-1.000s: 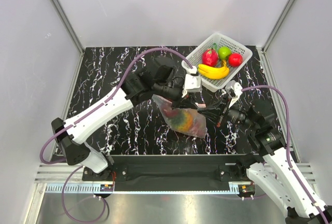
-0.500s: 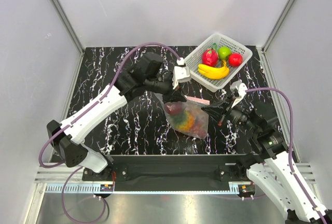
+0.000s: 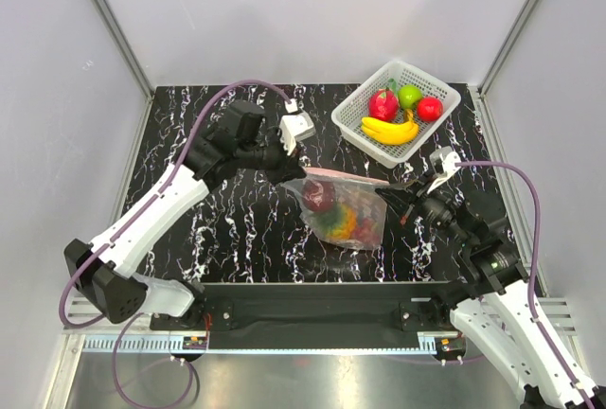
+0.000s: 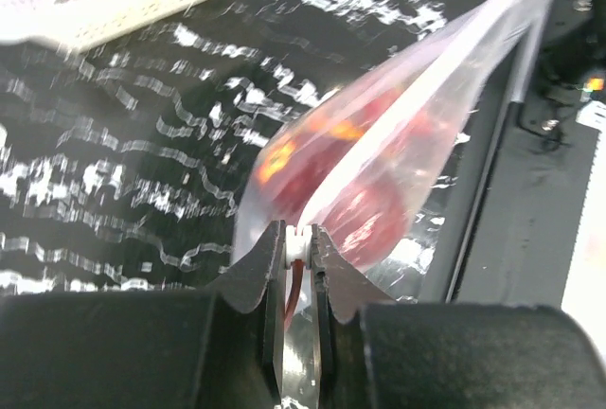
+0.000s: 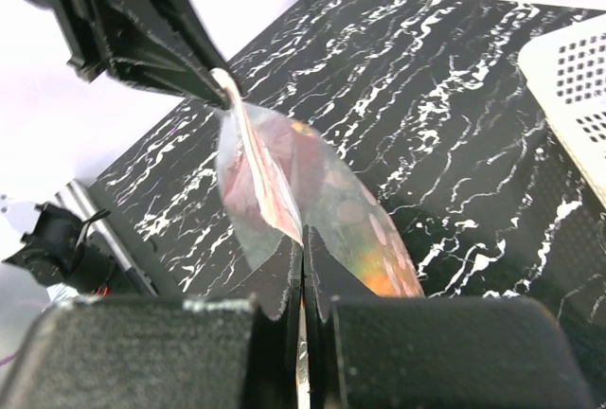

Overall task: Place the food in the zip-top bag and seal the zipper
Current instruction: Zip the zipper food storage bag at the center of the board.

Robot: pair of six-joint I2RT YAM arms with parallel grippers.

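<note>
A reddish piece of the zipper still shows past the slider (image 4: 298, 242). My left gripper should next move away from my right gripper to the zipper's end and release the slider.
The clear zip-top bag (image 3: 348, 208) hangs stretched between my two grippers above the black marbled table. Inside it I see a big round dark red fruit (image 3: 318, 196) and the orange pineapple (image 3: 347, 224). The pink zipper (image 3: 341, 176) runs along the bag's top edge. My left gripper (image 3: 287, 171) is shut on the zipper's white slider (image 4: 298, 242) just short of the bag's left end. My right gripper (image 3: 387, 197) is shut on the bag's right corner (image 5: 303, 239). The bag also shows in the left wrist view (image 4: 379, 172) and the right wrist view (image 5: 331, 196).
A white lattice basket (image 3: 437, 120) stands at the back right with a yellow banana (image 3: 389, 131), a red fruit (image 3: 383, 105), a green fruit (image 3: 409, 96) and another red fruit (image 3: 430, 109). The table's near edge rail (image 3: 322, 312) lies below the bag.
My left gripper has slid leftward along the zipper from the bag's right part to just short of its left end. The bag has been pulled taut. The right gripper has shifted slightly right.
</note>
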